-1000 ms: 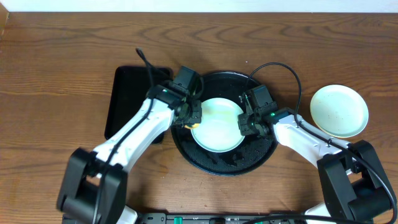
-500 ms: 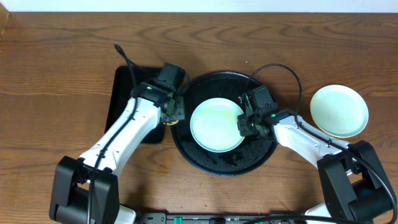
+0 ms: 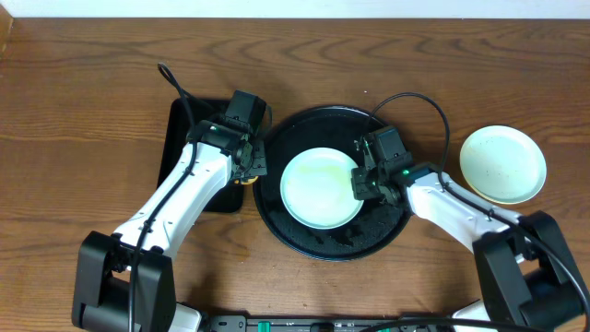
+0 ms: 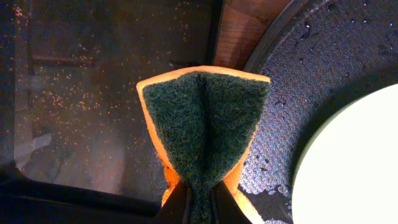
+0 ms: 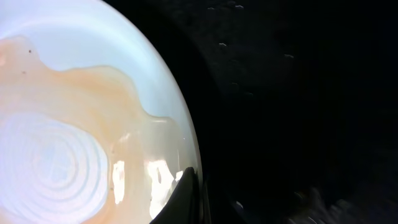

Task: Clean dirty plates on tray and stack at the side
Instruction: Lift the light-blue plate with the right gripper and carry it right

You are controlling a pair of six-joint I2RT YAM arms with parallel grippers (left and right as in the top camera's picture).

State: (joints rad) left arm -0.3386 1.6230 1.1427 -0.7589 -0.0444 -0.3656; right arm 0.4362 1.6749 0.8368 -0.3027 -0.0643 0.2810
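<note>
My right gripper lifts next, carries the plate onto the stack (image 3: 503, 163) to its right in the overhead view and releases it where plates already pile up.
A pale aqua plate (image 3: 320, 187) lies in the round black tray (image 3: 387, 224). In the right wrist view the plate (image 5: 81, 124) carries a thin brownish wet film. My right gripper (image 3: 361, 185) is shut on the plate's right rim (image 5: 189, 186). My left gripper (image 3: 250, 164) is shut on a folded orange-and-green sponge (image 4: 202, 124), held over the gap between the rectangular tray and the round tray's left rim (image 4: 273, 43). More plates (image 3: 502, 163) are stacked on the table at the right, aqua on top with a yellow rim showing below.
A smaller rectangular black tray (image 3: 184, 148) lies left of the round tray, speckled with crumbs in the left wrist view (image 4: 93, 93). Black cables arch above both arms. Bare wooden table surrounds everything.
My left gripper with the sponge has moved left off the plate to the round tray's left edge. My right gripper has stayed on the plate's rim.
</note>
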